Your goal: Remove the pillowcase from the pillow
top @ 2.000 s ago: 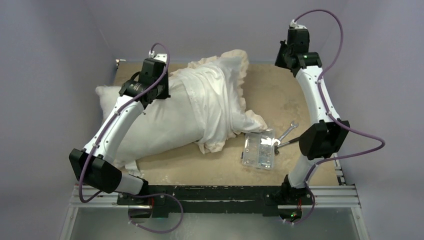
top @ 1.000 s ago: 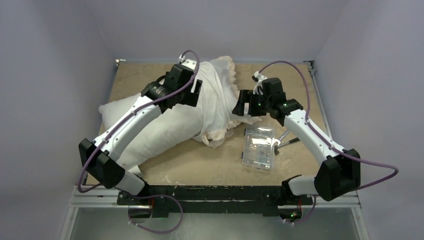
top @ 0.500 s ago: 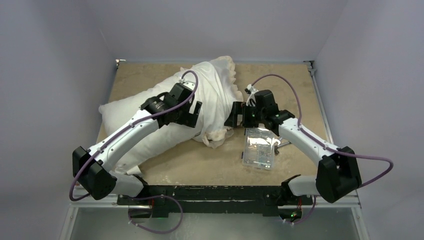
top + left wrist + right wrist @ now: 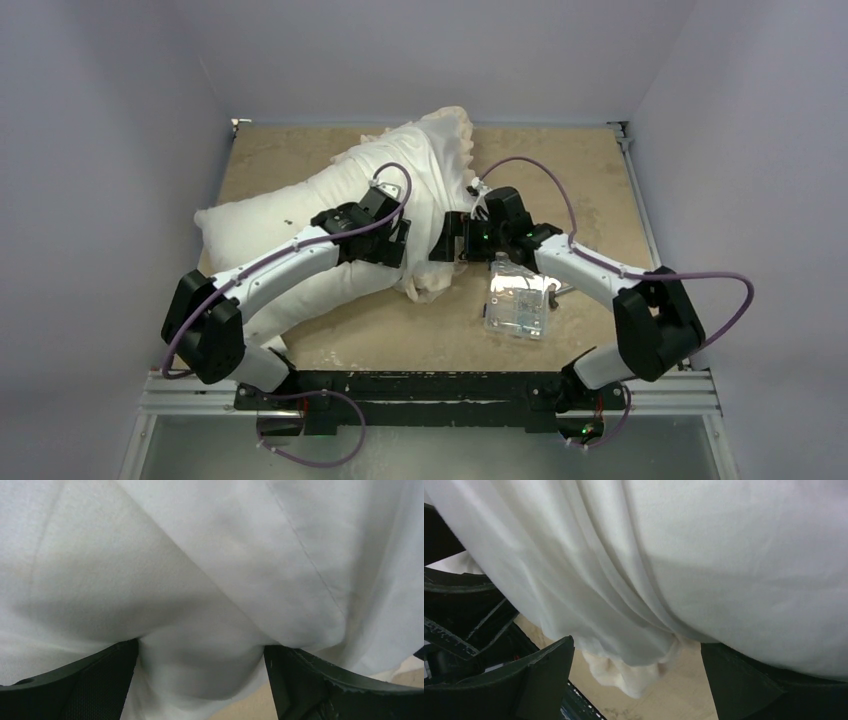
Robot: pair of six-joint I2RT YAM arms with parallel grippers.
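My left gripper stays in place against the fabric and closes its fingers around the bulge next. The white bulge (image 4: 202, 662) already lies between its open fingers.
The plump white pillow (image 4: 250, 225) lies slanted from the left toward the far middle of the table. The pillowcase (image 4: 430, 165), white side out with a cream frill (image 4: 425, 285), is bunched over its right end. My left gripper (image 4: 398, 245) presses against the fabric from the left, jaws wide; in its wrist view a white bulge fills the left gripper (image 4: 200, 647). My right gripper (image 4: 440, 248) faces it from the right. In the right wrist view, pillowcase (image 4: 624, 580) folds and frill (image 4: 629, 672) hang between the right gripper (image 4: 636, 645), which stands open.
A clear plastic box (image 4: 517, 295) lies just under my right forearm, with a wrench (image 4: 566, 290) peeking out beside it. The tan tabletop (image 4: 590, 180) shows to the right. Grey walls close in the left, back and right sides.
Both arms have swung inward and down to the pillowcase's near edge, the two grippers now facing each other closely. The pillowcase's near right corner has been pushed in to the left.
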